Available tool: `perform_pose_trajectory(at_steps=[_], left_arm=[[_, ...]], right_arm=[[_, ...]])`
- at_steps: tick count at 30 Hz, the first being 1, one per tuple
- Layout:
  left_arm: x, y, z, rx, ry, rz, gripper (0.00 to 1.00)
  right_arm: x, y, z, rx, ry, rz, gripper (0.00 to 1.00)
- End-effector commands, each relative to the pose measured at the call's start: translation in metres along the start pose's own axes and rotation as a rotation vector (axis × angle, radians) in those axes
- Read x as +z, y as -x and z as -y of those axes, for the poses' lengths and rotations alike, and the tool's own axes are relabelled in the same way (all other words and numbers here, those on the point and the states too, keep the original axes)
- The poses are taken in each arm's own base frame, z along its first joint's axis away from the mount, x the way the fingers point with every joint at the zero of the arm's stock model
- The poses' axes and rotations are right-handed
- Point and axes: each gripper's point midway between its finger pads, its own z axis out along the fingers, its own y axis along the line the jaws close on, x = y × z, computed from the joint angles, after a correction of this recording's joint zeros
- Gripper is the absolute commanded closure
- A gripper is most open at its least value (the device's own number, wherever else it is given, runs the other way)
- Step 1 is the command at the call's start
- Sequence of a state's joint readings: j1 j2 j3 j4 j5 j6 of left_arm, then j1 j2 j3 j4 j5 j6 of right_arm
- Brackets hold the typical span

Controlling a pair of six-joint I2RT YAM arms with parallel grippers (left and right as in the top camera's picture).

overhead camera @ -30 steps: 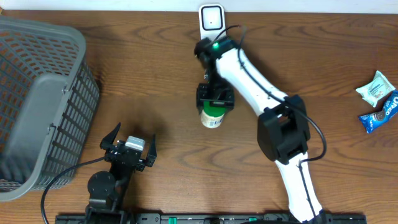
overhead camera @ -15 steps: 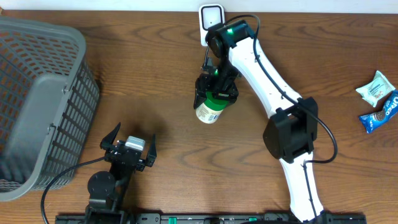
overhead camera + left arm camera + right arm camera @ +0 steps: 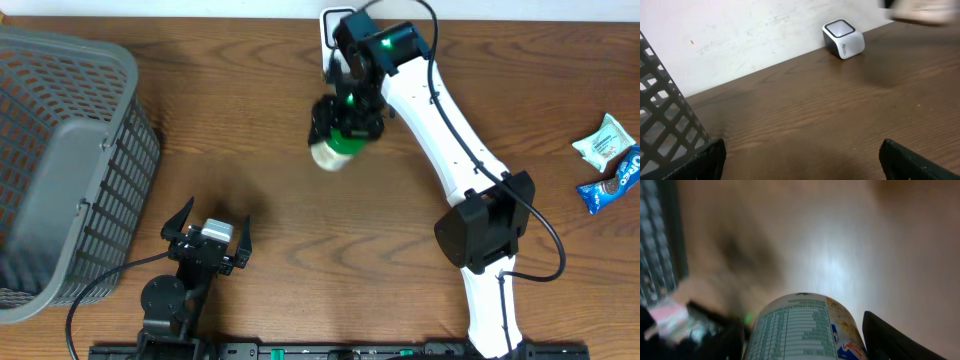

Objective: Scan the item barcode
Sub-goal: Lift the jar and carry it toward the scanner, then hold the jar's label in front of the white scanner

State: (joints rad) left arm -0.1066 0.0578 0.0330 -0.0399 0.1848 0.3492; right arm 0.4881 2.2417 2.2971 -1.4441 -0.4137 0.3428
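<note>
My right gripper swings across, lowers and releases the item next, since the tabletop beside the snack packets is below it and to its right in the overhead view.
The item (image 3: 333, 150) is a white cylindrical container with a green cap, blurred in the overhead view. My right gripper (image 3: 348, 125) is shut on it and holds it above the table, just in front of the white scanner (image 3: 338, 24) at the back edge. In the right wrist view the item (image 3: 802, 327) fills the space between the dark fingers (image 3: 892, 340), its nutrition table facing the camera. My left gripper (image 3: 207, 232) rests open near the front edge, holding nothing. From the left wrist the scanner (image 3: 842, 39) stands by the wall.
A grey mesh basket (image 3: 70, 160) takes up the left side, its wall (image 3: 660, 125) close to my left gripper. Two snack packets, one pale (image 3: 605, 140) and one blue (image 3: 612, 182), lie at the far right edge.
The right arm has carried the item toward the back, closer to the scanner, and it now shows blurred. The left arm has not moved.
</note>
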Motion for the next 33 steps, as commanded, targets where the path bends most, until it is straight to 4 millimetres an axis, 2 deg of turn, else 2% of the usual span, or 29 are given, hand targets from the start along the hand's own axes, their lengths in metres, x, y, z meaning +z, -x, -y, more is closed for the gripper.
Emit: perform_pose_trajectory(at_steps=[1, 7, 10, 14, 20, 25, 29, 33], left_arm=[[0.002, -0.015, 0.006, 0.011, -0.019, -0.033, 0.02], [0.002, -0.015, 0.006, 0.011, -0.019, -0.033, 0.02], [0.002, -0.015, 0.006, 0.011, -0.019, -0.033, 0.02], [0.002, -0.015, 0.006, 0.011, -0.019, -0.033, 0.02], [0.002, -0.015, 0.006, 0.011, -0.019, -0.033, 0.02], [0.002, -0.015, 0.006, 0.011, -0.019, -0.033, 0.02], [0.002, -0.015, 0.006, 0.011, -0.019, -0.033, 0.02], [0.002, -0.015, 0.006, 0.011, -0.019, -0.033, 0.02]], right_arm=[[-0.035, 0.049, -0.008, -0.053, -0.027, 0.261, 0.46], [-0.073, 0.128, -0.01, -0.129, -0.118, 0.641, 0.49], [-0.098, 0.157, -0.003, -0.156, -0.22, 0.808, 0.52], [-0.111, 0.186, 0.016, -0.121, -0.331, 0.957, 0.53], [-0.088, 0.227, 0.033, -0.216, -0.387, 1.038, 0.51], [-0.069, 0.261, 0.063, -0.172, -0.477, 1.161, 0.46], [-0.052, 0.281, 0.067, -0.224, -0.489, 1.236, 0.47], [-0.044, 0.292, 0.064, -0.232, -0.462, 1.313, 0.48]])
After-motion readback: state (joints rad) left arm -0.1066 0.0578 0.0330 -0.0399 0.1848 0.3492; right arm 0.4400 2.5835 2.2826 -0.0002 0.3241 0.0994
